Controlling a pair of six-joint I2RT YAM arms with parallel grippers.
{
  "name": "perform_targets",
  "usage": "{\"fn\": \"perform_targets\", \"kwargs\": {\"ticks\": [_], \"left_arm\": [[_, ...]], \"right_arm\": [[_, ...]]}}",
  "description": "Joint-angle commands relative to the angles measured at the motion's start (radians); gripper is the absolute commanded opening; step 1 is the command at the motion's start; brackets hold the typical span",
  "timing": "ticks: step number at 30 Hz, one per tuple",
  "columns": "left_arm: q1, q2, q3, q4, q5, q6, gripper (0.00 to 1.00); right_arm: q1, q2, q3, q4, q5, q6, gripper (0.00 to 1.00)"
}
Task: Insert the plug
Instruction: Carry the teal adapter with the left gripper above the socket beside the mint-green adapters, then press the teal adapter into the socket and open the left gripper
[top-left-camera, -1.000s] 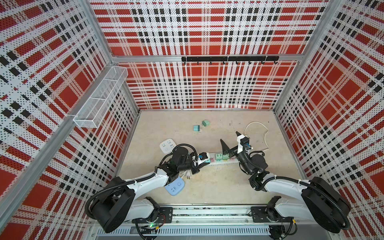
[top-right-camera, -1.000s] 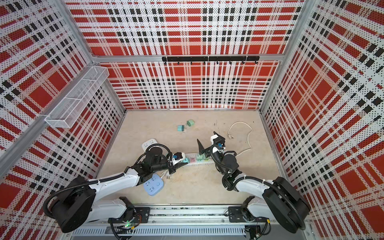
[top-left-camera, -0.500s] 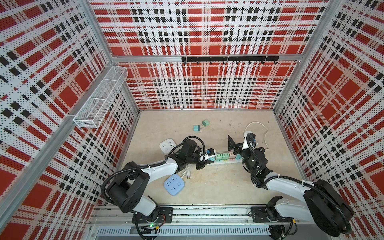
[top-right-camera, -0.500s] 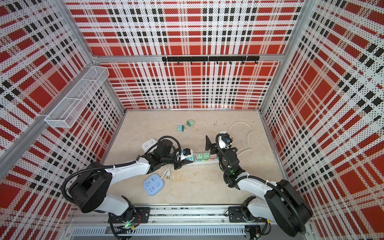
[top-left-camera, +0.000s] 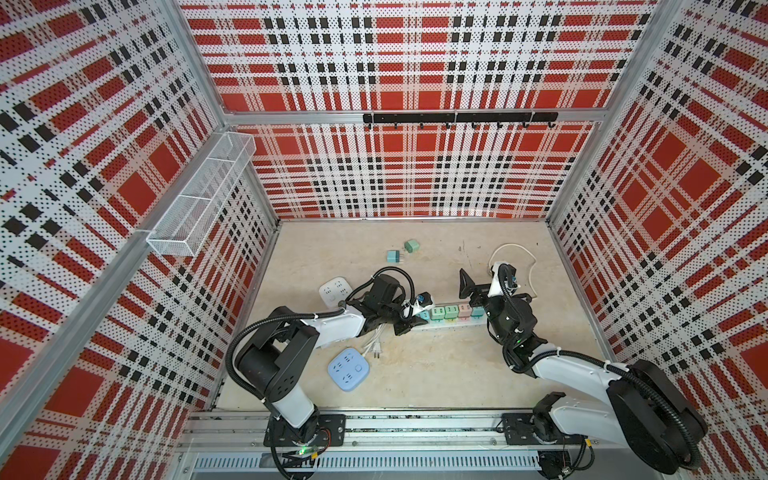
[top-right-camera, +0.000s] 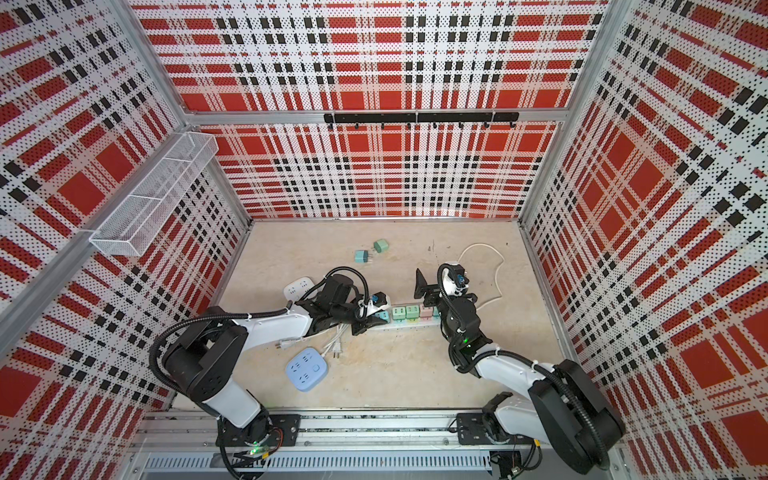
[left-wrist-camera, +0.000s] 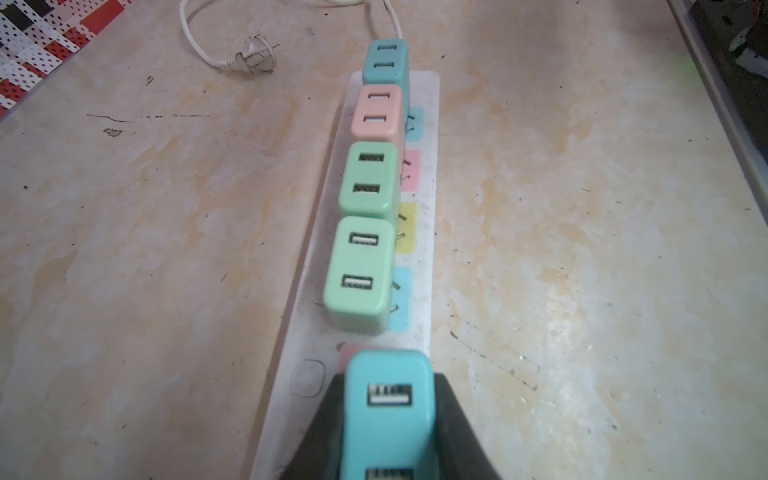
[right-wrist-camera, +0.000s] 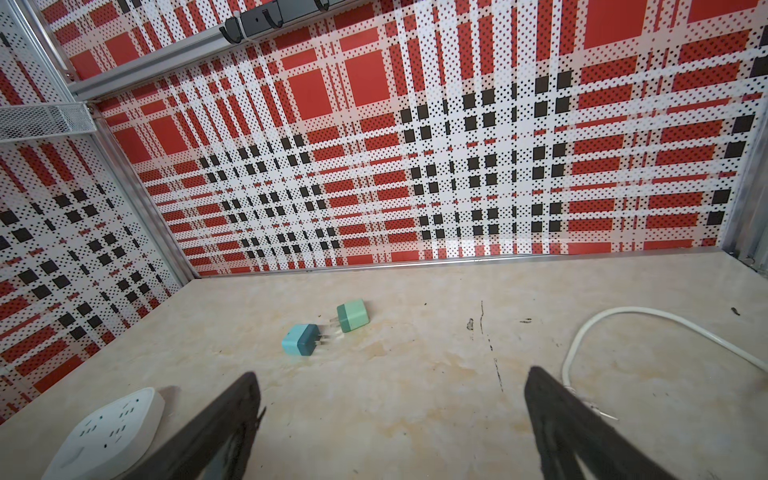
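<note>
I should move my left gripper toward the nearest green plug and lower it to release the teal plug (left-wrist-camera: 388, 415) at the open pink-marked socket (left-wrist-camera: 348, 353), which is below the gripper.
A white power strip (top-left-camera: 440, 325) (left-wrist-camera: 424, 174) lies across the middle of the table with several plugs standing in it, coloured teal, pink and green. My left gripper (top-left-camera: 415, 321) (left-wrist-camera: 388, 386) is shut on a teal plug (top-left-camera: 424, 316) (left-wrist-camera: 388, 415) at the strip's left end, over a pink socket mark. Its prongs are hidden. My right gripper (top-left-camera: 473, 291) (right-wrist-camera: 390, 374) stands open and empty above the strip's right end, facing the back wall.
Two loose plugs, teal (top-left-camera: 393, 256) and green (top-left-camera: 411, 246), lie toward the back. A white socket block (top-left-camera: 334, 289) and a blue one (top-left-camera: 348, 369) lie at the left. The strip's white cable (top-left-camera: 515, 249) loops at the back right.
My left gripper has carried the teal plug rightward to the strip's left end. The right gripper has drifted a little right and back, still open.
</note>
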Motion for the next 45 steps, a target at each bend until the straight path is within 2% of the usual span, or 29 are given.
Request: {"fn": "perform_targets", "kwargs": {"ticks": [1, 16, 33, 38, 45], "left_arm": [[0.01, 0.029, 0.025, -0.008, 0.005, 0.016, 0.0], [0.012, 0.074, 0.056, -0.017, 0.01, 0.014, 0.0], [-0.01, 0.147, 0.132, -0.132, -0.016, 0.016, 0.0], [-0.033, 0.164, 0.121, -0.139, -0.049, -0.017, 0.0], [-0.041, 0.214, 0.133, -0.14, -0.024, -0.077, 0.0]], "right_arm": [[-0.009, -0.008, 0.022, 0.022, -0.007, 0.012, 1.0], [-0.014, 0.007, 0.024, 0.029, -0.017, 0.022, 1.0], [-0.021, 0.021, 0.026, 0.031, -0.025, 0.029, 1.0], [-0.022, 0.021, 0.025, 0.031, -0.023, 0.03, 1.0], [-0.023, 0.036, 0.028, 0.034, -0.03, 0.034, 1.0]]}}
